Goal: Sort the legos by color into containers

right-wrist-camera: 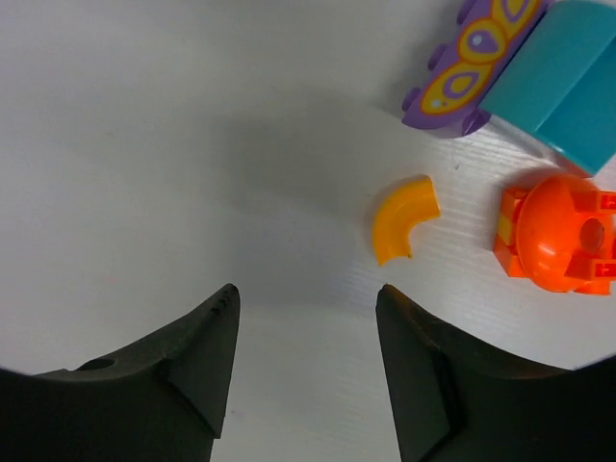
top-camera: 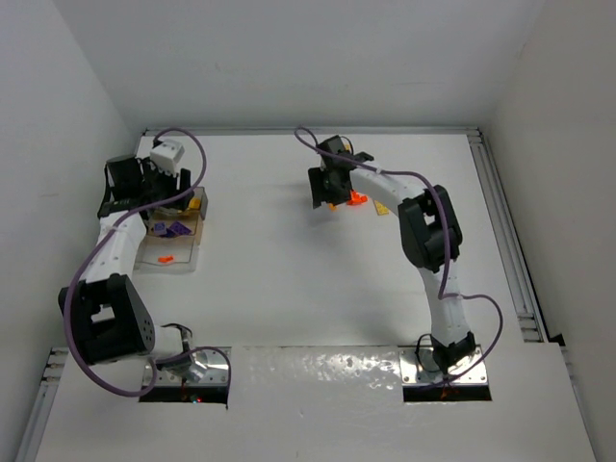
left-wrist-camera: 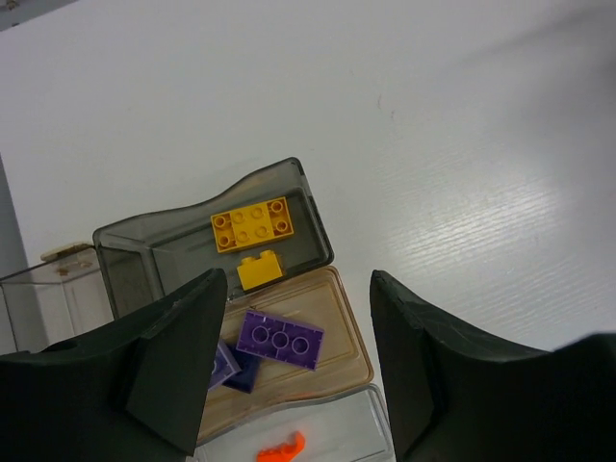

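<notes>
My right gripper's fingers hover over bare table, so it next lowers and shifts toward the right in the wrist view onto the curved yellow-orange lego (top-camera: pixel 332 206) (right-wrist-camera: pixel 402 219).
The containers (top-camera: pixel 189 256) sit at the table's left as one tray. In the left wrist view the grey bin (left-wrist-camera: pixel 313 197) holds two yellow legos (left-wrist-camera: pixel 252 224), the tan bin holds purple legos (left-wrist-camera: pixel 280 340), and the clear bin holds an orange piece (left-wrist-camera: pixel 282 448). My left gripper (left-wrist-camera: pixel 298 279) hovers open and empty above the tan bin; it also shows in the top view (top-camera: pixel 154 197). My right gripper (right-wrist-camera: pixel 308 291) is open and empty above bare table, just left of a curved yellow-orange lego (right-wrist-camera: pixel 402 219). It shows in the top view (top-camera: pixel 323 191) at the far middle.
Right of the curved piece lie an orange domed lego (right-wrist-camera: pixel 558 236), a teal brick (right-wrist-camera: pixel 563 77) and a purple piece with yellow marks (right-wrist-camera: pixel 472 58). In the top view the orange lego (top-camera: pixel 356 198) and a yellow piece (top-camera: pixel 382 208) lie beside the right gripper. White walls surround the table.
</notes>
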Robot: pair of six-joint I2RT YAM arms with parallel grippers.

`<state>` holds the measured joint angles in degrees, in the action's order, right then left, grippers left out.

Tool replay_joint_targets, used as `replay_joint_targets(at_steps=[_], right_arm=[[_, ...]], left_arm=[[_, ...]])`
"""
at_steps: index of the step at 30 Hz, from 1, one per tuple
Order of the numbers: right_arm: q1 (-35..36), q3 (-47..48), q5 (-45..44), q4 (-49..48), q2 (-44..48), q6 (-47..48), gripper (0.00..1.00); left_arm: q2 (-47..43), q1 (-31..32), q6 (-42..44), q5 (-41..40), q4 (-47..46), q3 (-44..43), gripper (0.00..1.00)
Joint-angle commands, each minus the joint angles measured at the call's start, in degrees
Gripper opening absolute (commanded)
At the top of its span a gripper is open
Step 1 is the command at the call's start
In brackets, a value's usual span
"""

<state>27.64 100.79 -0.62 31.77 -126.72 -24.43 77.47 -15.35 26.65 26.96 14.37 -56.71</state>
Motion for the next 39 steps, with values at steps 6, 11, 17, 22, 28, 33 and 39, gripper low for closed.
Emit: replay_joint_targets(at_steps=[6, 11, 17, 22, 28, 33, 39], right_arm=[[-1.1, 3.71, -6.94, 3.74, -6.0, -0.71, 0.56], [-1.1, 1.43, -7.38, 0.49, -6.26, 0.51, 0.54], [-1.1, 4.41, -9.4, 2.95, -9.16, 1.49, 0.32], [-1.1, -1.21, -7.73, -2.23, -5.48, 2.1, 0.12], [-1.1, -3.94, -6.24, -3.82, -2.49, 7.46, 0.0], [-1.1, -6.22, 7.19, -4.17, 5.15, 10.71, 0.0], [1.27, -9.3, 33.62, -5.05, 13.95, 17.04, 0.0]], left_arm=[[-2.5, 0.33, -1.87, -0.77, -4.44, -0.25, 0.59], [-2.59, 0.33, -2.13, -0.59, -5.05, -0.51, 0.59], [-2.76, 0.33, -1.87, -1.38, -5.05, -1.39, 0.59], [-2.76, 0.33, -1.08, -1.12, -5.41, -1.56, 0.59], [-2.94, 0.76, 5.66, 6.24, -2.6, -1.3, 0.59], [-5.66, 0.77, 24.62, 17.83, 2.85, 0.45, 0.59], [-13.47, 4.35, 40.85, 31.03, -6.52, 10.45, 0.6]])
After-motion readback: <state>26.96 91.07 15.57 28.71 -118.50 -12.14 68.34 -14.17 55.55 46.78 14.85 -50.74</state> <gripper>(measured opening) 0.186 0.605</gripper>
